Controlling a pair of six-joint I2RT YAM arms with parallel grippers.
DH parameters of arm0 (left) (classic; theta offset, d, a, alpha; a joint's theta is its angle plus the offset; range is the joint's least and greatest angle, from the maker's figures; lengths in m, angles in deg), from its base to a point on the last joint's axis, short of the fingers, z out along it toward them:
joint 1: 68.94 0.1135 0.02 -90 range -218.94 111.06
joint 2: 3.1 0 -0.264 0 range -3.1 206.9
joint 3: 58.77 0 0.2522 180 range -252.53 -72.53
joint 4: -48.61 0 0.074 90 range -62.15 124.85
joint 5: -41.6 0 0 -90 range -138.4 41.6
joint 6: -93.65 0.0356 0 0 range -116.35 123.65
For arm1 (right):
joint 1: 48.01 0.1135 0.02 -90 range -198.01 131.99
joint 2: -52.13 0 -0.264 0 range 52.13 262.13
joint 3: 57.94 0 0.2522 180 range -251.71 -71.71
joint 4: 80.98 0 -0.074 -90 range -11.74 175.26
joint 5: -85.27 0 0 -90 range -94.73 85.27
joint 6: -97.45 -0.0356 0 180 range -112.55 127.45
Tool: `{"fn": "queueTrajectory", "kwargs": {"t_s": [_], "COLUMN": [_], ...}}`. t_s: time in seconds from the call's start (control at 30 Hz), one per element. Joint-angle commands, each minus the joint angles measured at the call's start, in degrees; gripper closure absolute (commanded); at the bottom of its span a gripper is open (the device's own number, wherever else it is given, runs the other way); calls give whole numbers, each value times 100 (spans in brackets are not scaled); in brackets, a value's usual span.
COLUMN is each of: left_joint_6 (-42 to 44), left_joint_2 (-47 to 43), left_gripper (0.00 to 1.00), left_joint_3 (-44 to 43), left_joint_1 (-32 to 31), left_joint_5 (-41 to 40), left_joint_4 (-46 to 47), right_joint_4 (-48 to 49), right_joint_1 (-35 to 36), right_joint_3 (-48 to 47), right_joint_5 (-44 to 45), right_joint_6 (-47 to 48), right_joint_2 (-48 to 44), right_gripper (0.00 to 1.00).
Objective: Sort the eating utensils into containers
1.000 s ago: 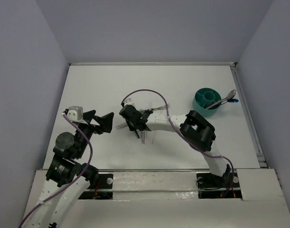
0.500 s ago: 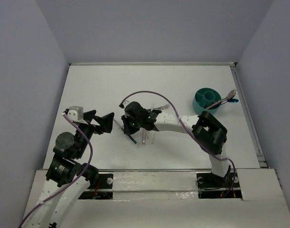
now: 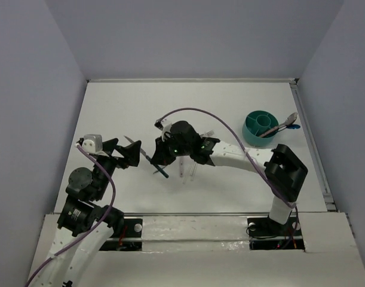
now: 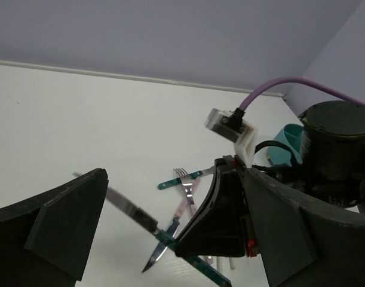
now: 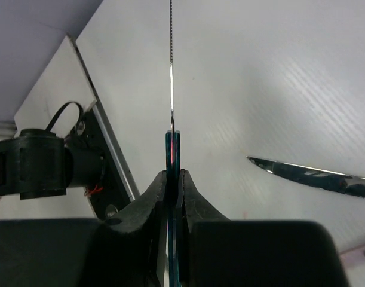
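My right gripper should swing to the right in the top view, turning the knife's blade outward, over the side of the teal cup opposite the spoons, because that side is empty.
My right gripper (image 3: pixel 160 158) is shut on the teal handle of a table knife (image 3: pixel 140 150) and holds it off the table, blade pointing left toward my left gripper (image 3: pixel 123 150), which is open and empty. The right wrist view shows the fingers (image 5: pixel 194 197) clamped on the knife (image 5: pixel 171 89), seen edge-on. The left wrist view shows the knife (image 4: pixel 127 207) crossing between my open fingers (image 4: pixel 63 227). A fork (image 4: pixel 183 178), a pink-handled piece (image 4: pixel 183 207) and another knife (image 5: pixel 313 176) lie on the table. The teal cup (image 3: pixel 251 128) stands at the right, holding spoons (image 3: pixel 285 124).
Several pale sticks and utensils (image 3: pixel 187 172) lie on the table below the right wrist. The right arm (image 3: pixel 248 160) stretches across the middle. The table's near edge and a black arm base (image 5: pixel 42 168) show in the right wrist view. Grey walls enclose the table.
My right gripper has risen off the pile with the teal-handled knife and swung left, bringing the blade just beyond the tips of my left fingers. The right elbow has moved right. The left arm has barely moved.
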Motion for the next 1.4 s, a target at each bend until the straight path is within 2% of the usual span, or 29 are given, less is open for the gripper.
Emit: {"fn": "queueTrajectory", "kwargs": {"t_s": [0.0,0.13,0.2,0.37,0.4,0.53,0.73,0.9,1.03,1.17,1.37], "left_joint_6": [-25,-25,-25,-200,-253,-447,-429,-324,-289,-253,-227], "left_joint_2": [-209,-245,-227,-52,-25,98,221,230,247,203,186], "left_gripper": [1,1,1,1,1,1,1,1,1,1,1], "left_joint_3": [-277,-251,-233,-163,-154,-119,-110,-119,-119,-136,-136], "left_joint_1": [78,78,78,78,78,78,78,78,78,78,78], "left_joint_5": [-171,-92,57,347,383,436,708,638,673,691,682], "left_joint_4": [280,280,298,499,500,535,579,483,500,491,491], "right_joint_4": [945,1288,1665,1763,1789,1886,2631,3379,4100,5337,5419], "right_joint_1": [-442,-996,-1399,-1481,-1481,-1621,-2094,-3156,-3667,-3853,-3906], "right_joint_3": [512,1091,1451,1935,2058,2647,3166,3421,3483,3588,3387], "right_joint_5": [1310,2057,2060,2041,2286,3464,5291,5689,5777,5839,5347], "right_joint_6": [-241,-355,-460,-215,-188,136,1173,1535,1999,3019,3143], "right_joint_2": [-764,-1351,-1713,-2538,-2541,-3831,-4509,-4246,-3755,-3192,-2234], "right_gripper": [100,100,100,100,100,100,100,100,100,100,100]}}
